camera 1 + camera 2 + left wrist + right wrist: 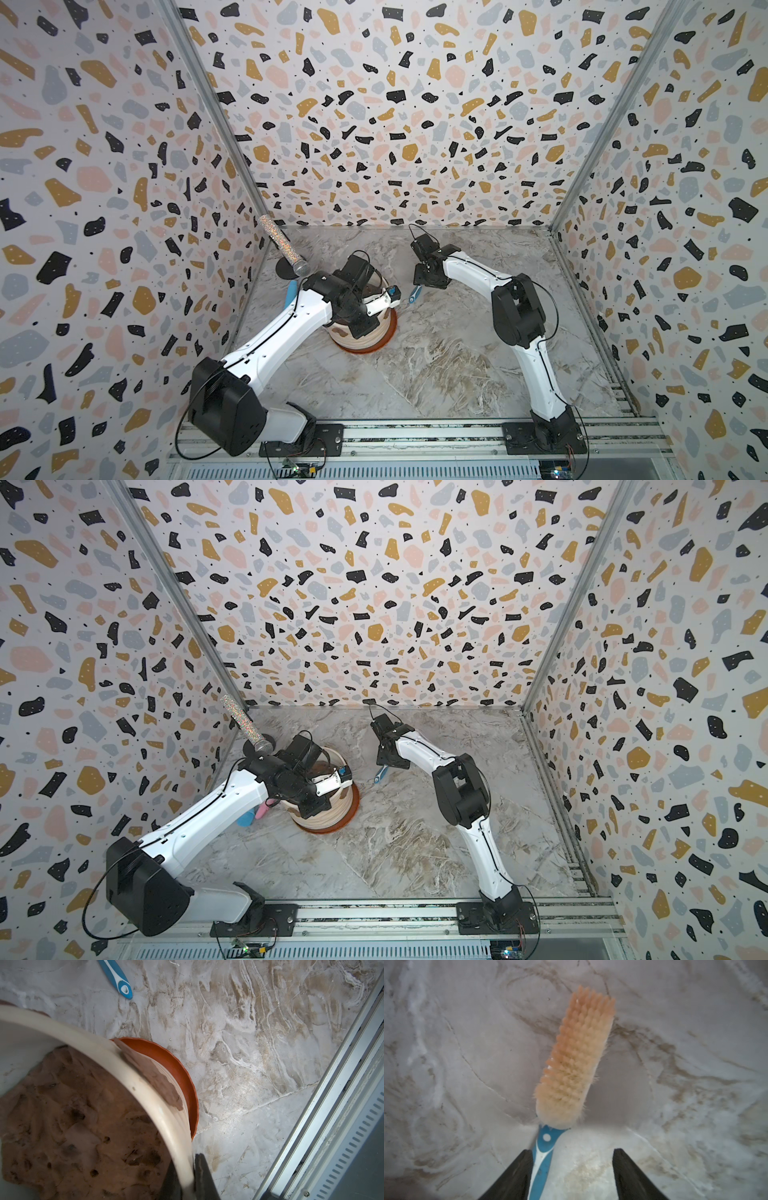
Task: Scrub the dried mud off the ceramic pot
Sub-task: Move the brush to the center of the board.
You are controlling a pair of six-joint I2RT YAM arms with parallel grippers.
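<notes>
I need to drag the pot (361, 338) in my left gripper on its saucer onto bare tabletop by the brush's handle end next and release the pot's rim, as that spot is clear.
The cream ribbed ceramic pot (361, 338) (322, 818) stands on a terracotta saucer (390, 328) at the left middle, filled with brown soil (72, 1115). A patch of dried mud (158, 1078) stains its outer wall below the rim; another blotch of dried mud (340, 331) shows in a top view. My left gripper (360, 323) (188, 1176) is shut on the pot's rim, one finger inside and one outside. To the pot's right a blue-handled scrub brush (413, 296) (577, 1059) lies on the table. My right gripper (419, 282) (572, 1151) is open and straddles its handle; one finger touches the handle and the other stands well clear.
A glittery cylinder (282, 249) leans at the back left near the wall. Blue and pink objects (249, 816) lie left of the pot under my left arm. The metal rail (415, 432) runs along the front edge. Patterned walls close in three sides.
</notes>
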